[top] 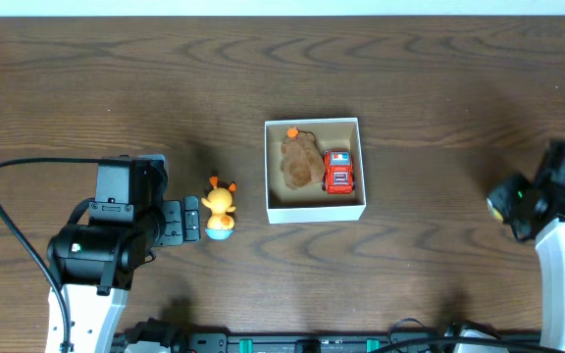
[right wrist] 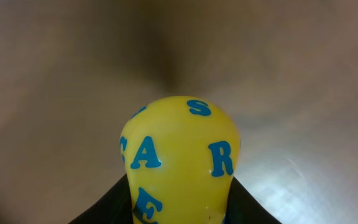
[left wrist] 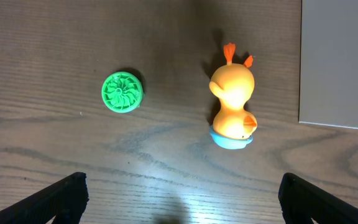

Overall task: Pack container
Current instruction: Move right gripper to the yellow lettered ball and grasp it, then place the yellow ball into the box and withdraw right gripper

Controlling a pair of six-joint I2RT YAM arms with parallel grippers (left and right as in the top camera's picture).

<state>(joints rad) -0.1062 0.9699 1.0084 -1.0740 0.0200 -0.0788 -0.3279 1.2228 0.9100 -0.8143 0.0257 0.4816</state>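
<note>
I should move my right gripper across to the container [top: 314,210] next. I should lower the yellow toy into its near end by the red toy car [top: 337,173], where the container's bare bottom shows.
The container [top: 314,210], a small white box with a tan inside, sits at the table's middle and holds a brown plush toy [top: 299,162] and a red toy car [top: 337,173]. Its white wall shows in the left wrist view [left wrist: 331,62]. An orange duck toy [top: 221,207] on a blue base lies just left of the box, also in the left wrist view [left wrist: 233,106]. My left gripper [left wrist: 182,199] is open, just left of the duck. My right gripper [right wrist: 179,208] at the far right is shut on a yellow toy with blue letters [right wrist: 179,155], visible overhead [top: 499,204].
A small green ridged disc [left wrist: 122,92] lies on the wood left of the duck in the left wrist view. A black cable [top: 8,216] loops by the left arm. The table is dark brown wood.
</note>
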